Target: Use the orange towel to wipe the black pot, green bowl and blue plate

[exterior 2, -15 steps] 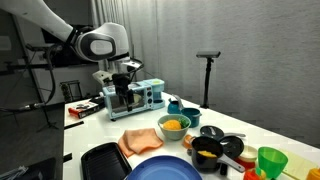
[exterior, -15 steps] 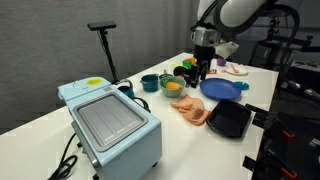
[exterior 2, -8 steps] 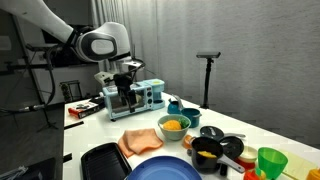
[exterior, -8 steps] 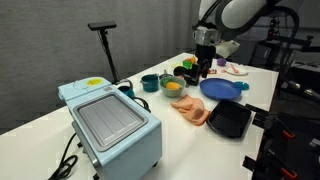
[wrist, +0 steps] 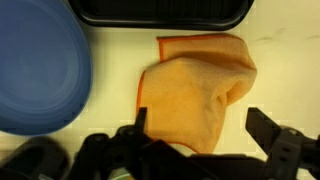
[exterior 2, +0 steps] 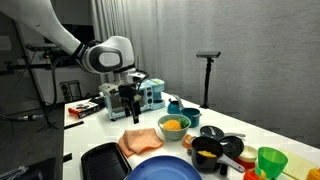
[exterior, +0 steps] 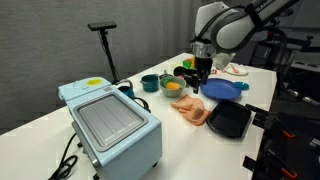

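The rumpled towel below my open gripper offers a fold to pinch. I should lower it next onto the raised fold of the orange towel [exterior: 191, 108] [wrist: 212, 97].
The orange towel [exterior: 191, 108] lies crumpled on the white table between the blue plate [exterior: 222, 89] and a black tray [exterior: 230, 121]. It also shows in the wrist view [wrist: 195, 85] and in an exterior view [exterior 2: 138, 143]. My gripper [exterior: 197, 82] hangs open and empty, still well above the towel. The blue plate [exterior 2: 165, 172] sits at the front. The black pot [exterior 2: 208, 150] holds something yellow. A pale green bowl [exterior 2: 173, 127] with yellow contents stands beside the towel.
A light blue toaster oven [exterior: 110, 125] stands at one end of the table. A teal cup [exterior: 150, 83], a bright green cup [exterior 2: 270, 160] and small items cluster near the pot. A black stand [exterior: 103, 45] rises behind the table.
My gripper has come down from above and shifted toward the towel, still open. The objects on the table have not moved.
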